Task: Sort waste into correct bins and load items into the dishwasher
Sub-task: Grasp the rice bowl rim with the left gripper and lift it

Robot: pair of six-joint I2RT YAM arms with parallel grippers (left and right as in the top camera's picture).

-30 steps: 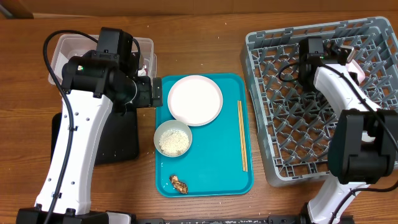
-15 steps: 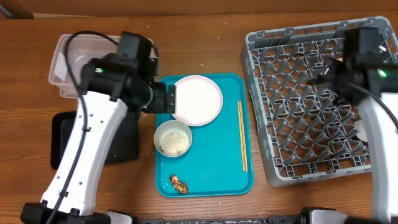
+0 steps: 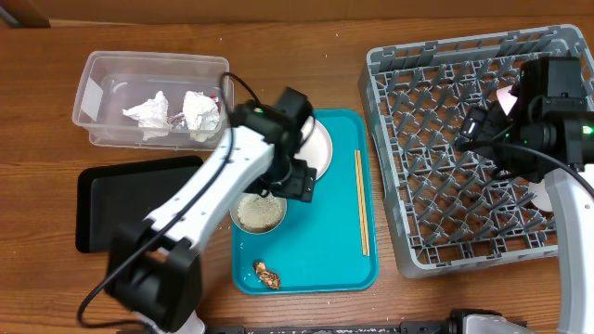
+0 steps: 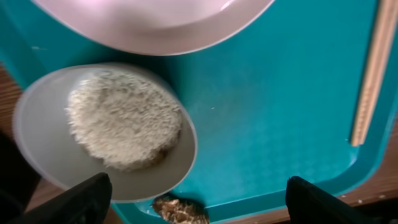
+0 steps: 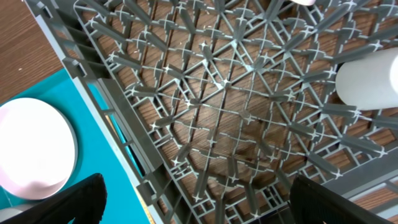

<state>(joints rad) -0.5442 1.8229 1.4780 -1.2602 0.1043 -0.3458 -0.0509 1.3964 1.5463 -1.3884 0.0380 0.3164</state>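
I will bring my open left gripper down onto the bowl's rim facing the chopsticks, because that part of the bowl's rim is already lined up midway between its spread fingers.
The clear tub [image 3: 93, 79] at the back left holds crumpled white tissues [image 3: 148, 111] and a bit of red-and-silver wrapper [image 3: 221, 100]. The black tray [image 3: 121, 209] lies in front of it. On the teal tray [image 3: 325, 250] are a white plate [image 3: 320, 148], a bowl of rice [image 3: 258, 213], a brown scrap [image 3: 267, 274] and chopsticks [image 3: 362, 202]. My left gripper [image 3: 295, 181] is open and empty above the rice bowl [image 4: 118, 121] and scrap [image 4: 180, 210]. My right gripper [image 3: 478, 130] is open and empty over the grey dish rack [image 3: 436, 186], where a white cup [image 5: 370, 78] lies.
The left arm hides part of the plate. In the right wrist view the rack's near edge [image 5: 118, 118] borders the teal tray [image 5: 93, 149] and plate [image 5: 34, 146]. A pale dish [image 3: 509, 97] shows near the right arm. Bare wooden table lies around everything.
My left arm has swung from the clear tub to above the teal tray, uncovering the tub's contents. My right arm has risen from the rack's back and shifted slightly to the front left.
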